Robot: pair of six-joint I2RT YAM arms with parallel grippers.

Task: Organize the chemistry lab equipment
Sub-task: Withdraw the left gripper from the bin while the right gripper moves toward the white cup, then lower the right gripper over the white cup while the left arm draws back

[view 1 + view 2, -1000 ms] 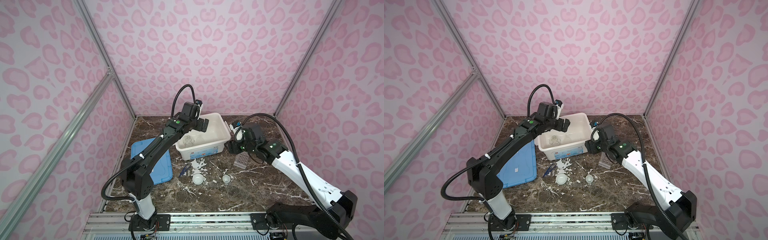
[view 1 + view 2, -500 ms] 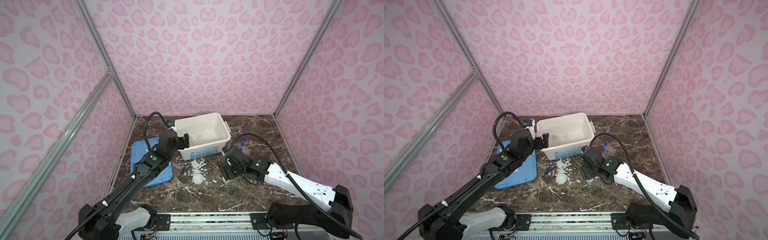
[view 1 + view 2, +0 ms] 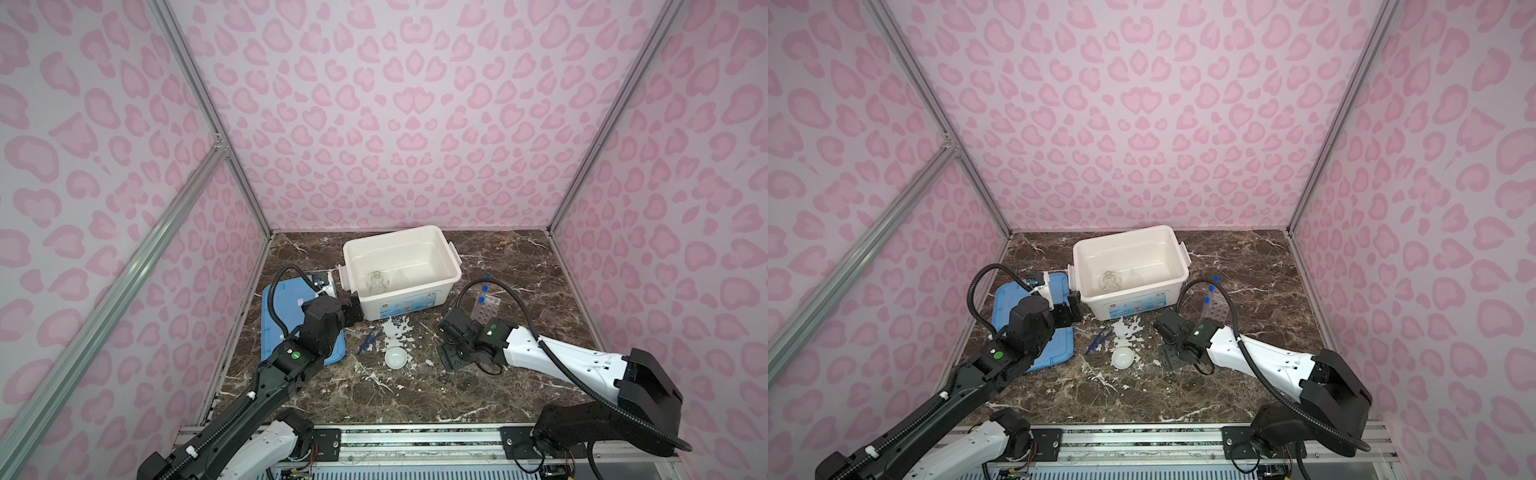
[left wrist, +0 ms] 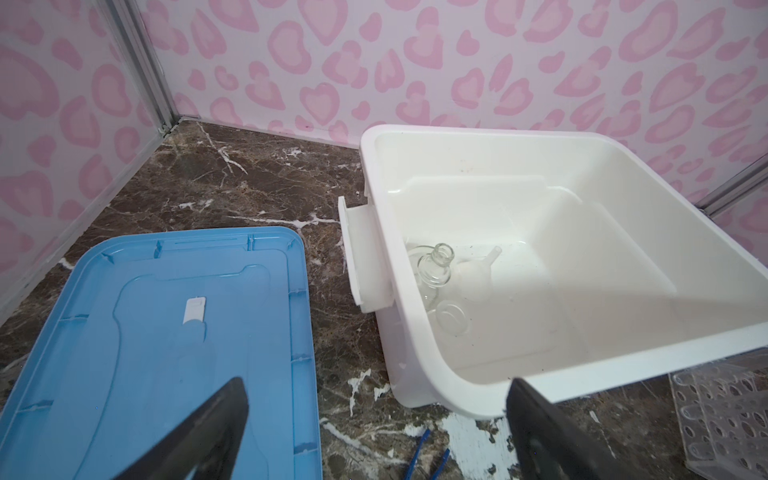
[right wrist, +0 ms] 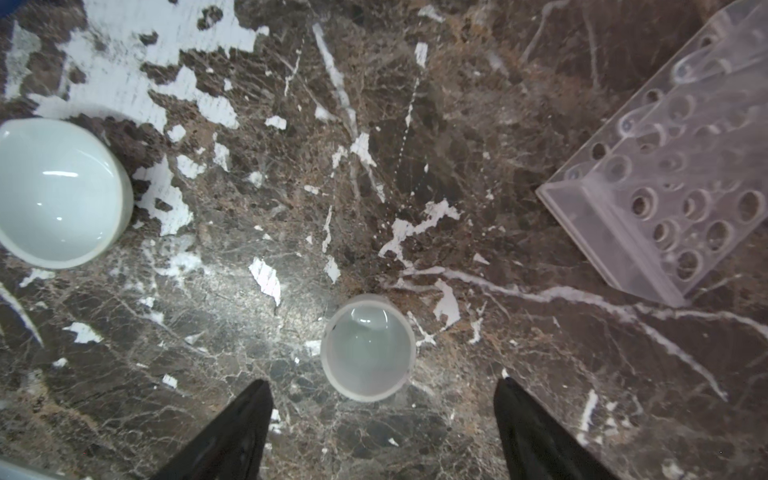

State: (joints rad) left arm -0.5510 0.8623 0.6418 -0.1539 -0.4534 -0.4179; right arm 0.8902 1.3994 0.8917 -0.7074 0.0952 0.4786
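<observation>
The small white cup [image 5: 368,349] is on the tabletop below the open fingers, so my right gripper will go down around it and close on its sides.
My right gripper [image 5: 382,382] is open, hanging low over the marble with a small white cup [image 5: 368,347] just ahead of its fingertips. In both top views that gripper [image 3: 451,357] hides the cup. A larger white bowl [image 3: 395,357] [image 5: 58,191] sits to the left of it. The clear holed rack [image 3: 486,309] [image 5: 665,183] holds blue-capped test tubes [image 3: 481,299]. Dark blue tweezers [image 3: 368,338] [image 4: 419,457] lie before the bin. Clear glass flasks [image 4: 436,266] rest in the bin. My left gripper [image 4: 376,384] [image 3: 353,309] is open and empty at the bin's front left corner.
The large white bin [image 3: 399,305] [image 4: 540,131] stands at the back middle. A flat blue lid [image 3: 291,316] [image 4: 166,332] lies to its left under my left arm. Pink walls close in the table on three sides.
My left arm has drawn back from above the bin and dropped to its front left corner. My right arm has swung forward and down from beside the bin to above the small cup.
</observation>
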